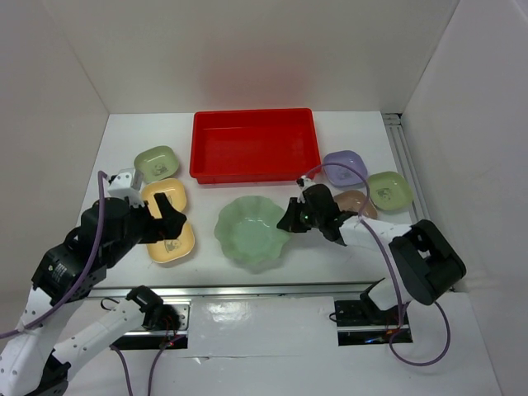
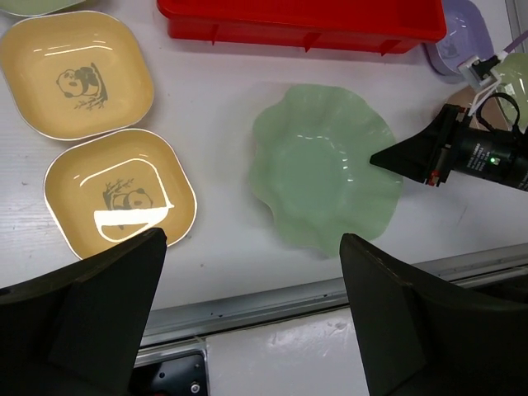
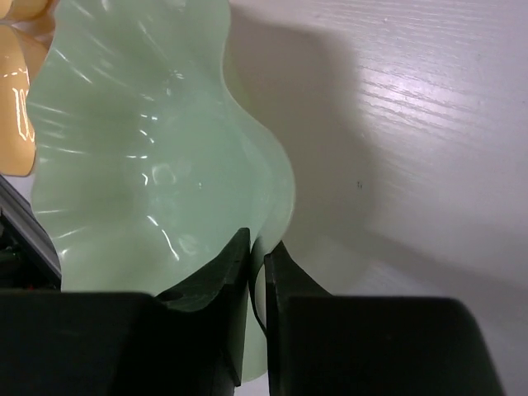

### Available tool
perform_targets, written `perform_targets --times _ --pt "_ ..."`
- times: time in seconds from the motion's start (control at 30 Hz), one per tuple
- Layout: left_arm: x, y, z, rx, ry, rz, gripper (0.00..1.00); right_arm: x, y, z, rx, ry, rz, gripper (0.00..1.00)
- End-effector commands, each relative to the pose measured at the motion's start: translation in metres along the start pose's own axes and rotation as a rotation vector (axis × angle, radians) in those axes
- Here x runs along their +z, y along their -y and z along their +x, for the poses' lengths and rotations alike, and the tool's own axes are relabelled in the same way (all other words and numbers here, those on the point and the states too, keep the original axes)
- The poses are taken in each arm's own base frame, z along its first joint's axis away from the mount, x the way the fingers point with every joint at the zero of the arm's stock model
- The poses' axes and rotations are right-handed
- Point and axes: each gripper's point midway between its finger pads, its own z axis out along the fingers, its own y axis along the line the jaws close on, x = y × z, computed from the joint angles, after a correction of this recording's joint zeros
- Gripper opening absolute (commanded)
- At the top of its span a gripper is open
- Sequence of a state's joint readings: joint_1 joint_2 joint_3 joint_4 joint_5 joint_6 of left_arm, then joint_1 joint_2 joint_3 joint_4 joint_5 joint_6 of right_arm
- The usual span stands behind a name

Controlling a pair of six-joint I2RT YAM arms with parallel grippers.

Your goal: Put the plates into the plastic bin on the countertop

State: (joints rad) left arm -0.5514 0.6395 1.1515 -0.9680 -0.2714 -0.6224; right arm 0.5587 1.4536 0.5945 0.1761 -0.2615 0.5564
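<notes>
My right gripper should lift the green plate outward over the near side of the red plastic bin [image 1: 256,144] and let go of it inside, because the bin is empty.
The large pale green scalloped plate [image 1: 252,231] [image 2: 322,165] [image 3: 140,148] rests on the white countertop [image 1: 206,198] in front of the red plastic bin [image 1: 256,144] [image 2: 305,21], which holds nothing. My right gripper [image 1: 289,219] [image 3: 257,247] is shut on this plate's right rim, one finger inside and one outside. My left gripper [image 1: 173,224] [image 2: 253,243] hangs open and holds nothing, above two yellow panda plates [image 1: 165,194] [image 1: 172,242] [image 2: 74,74] [image 2: 120,194]. One small green plate [image 1: 155,162] lies at the far left.
On the right sit a lavender plate [image 1: 345,167], a brownish pink plate [image 1: 356,202] partly hidden by my right arm, and another small green plate [image 1: 388,190]. White walls close the sides and back. A metal rail [image 2: 330,289] runs along the near edge.
</notes>
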Motion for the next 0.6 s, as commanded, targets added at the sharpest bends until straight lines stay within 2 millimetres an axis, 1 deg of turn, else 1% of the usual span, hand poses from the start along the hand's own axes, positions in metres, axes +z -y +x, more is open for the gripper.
perform_targets --times 0.0,0.03,0.07,0.1,0.13,0.17,0.23,0.27,0.3,0.33,0.37,0.4,0.43,0.5,0.53,0.57 --pt "-0.003 -0.005 -0.005 0.035 0.032 -0.013 1.00 -0.011 0.018 0.019 -0.020 -0.033 0.081 0.06" --pt "-0.003 -0.006 -0.003 0.038 0.023 -0.018 1.00 -0.019 0.017 0.018 -0.020 -0.030 0.090 0.04" --pt "-0.003 -0.006 -0.003 0.038 0.023 -0.018 1.00 -0.024 0.013 0.020 -0.025 -0.036 0.086 0.00" --pt "-0.005 -0.008 -0.005 0.035 0.035 -0.021 1.00 -0.029 0.011 0.021 -0.025 -0.038 0.087 0.00" --pt "-0.005 -0.008 -0.005 0.035 0.036 -0.021 1.00 -0.038 0.002 0.017 -0.049 -0.018 0.063 0.00" --pt "-0.005 -0.008 -0.005 0.035 0.036 -0.021 1.00 -0.045 -0.004 0.016 -0.048 -0.026 0.053 0.00" --pt "-0.007 -0.009 -0.006 0.024 0.048 -0.025 1.00 -0.057 -0.027 0.010 -0.073 -0.025 -0.029 0.00" --pt "-0.007 -0.009 -0.006 0.024 0.048 -0.025 1.00 -0.068 -0.045 0.002 -0.090 0.001 -0.096 0.00" --pt "-0.007 -0.009 -0.006 0.024 0.048 -0.025 1.00 -0.076 -0.060 -0.001 -0.101 -0.002 -0.162 0.00" --pt "-0.005 -0.007 -0.004 0.017 0.033 -0.019 1.00 -0.084 -0.077 -0.017 -0.107 0.036 -0.203 0.00" --pt "-0.005 -0.007 -0.004 0.017 0.033 -0.019 1.00 -0.090 -0.086 -0.025 -0.116 0.053 -0.225 0.00" --pt "-0.005 0.000 -0.003 0.018 0.016 0.010 1.00 -0.094 -0.091 -0.036 -0.131 0.076 -0.230 0.00" --pt "-0.005 0.003 -0.001 0.018 0.006 0.027 1.00 -0.102 -0.108 -0.057 -0.154 0.114 -0.253 0.00" --pt "-0.001 0.010 0.002 0.030 -0.024 0.054 1.00 -0.097 -0.106 -0.080 -0.175 0.132 -0.215 0.00" --pt "-0.002 0.014 0.005 0.030 -0.039 0.080 1.00 -0.102 -0.117 -0.103 -0.192 0.177 -0.218 0.00" --pt "-0.002 0.018 0.004 0.028 -0.039 0.097 1.00 -0.100 -0.119 -0.114 -0.199 0.189 -0.215 0.00"
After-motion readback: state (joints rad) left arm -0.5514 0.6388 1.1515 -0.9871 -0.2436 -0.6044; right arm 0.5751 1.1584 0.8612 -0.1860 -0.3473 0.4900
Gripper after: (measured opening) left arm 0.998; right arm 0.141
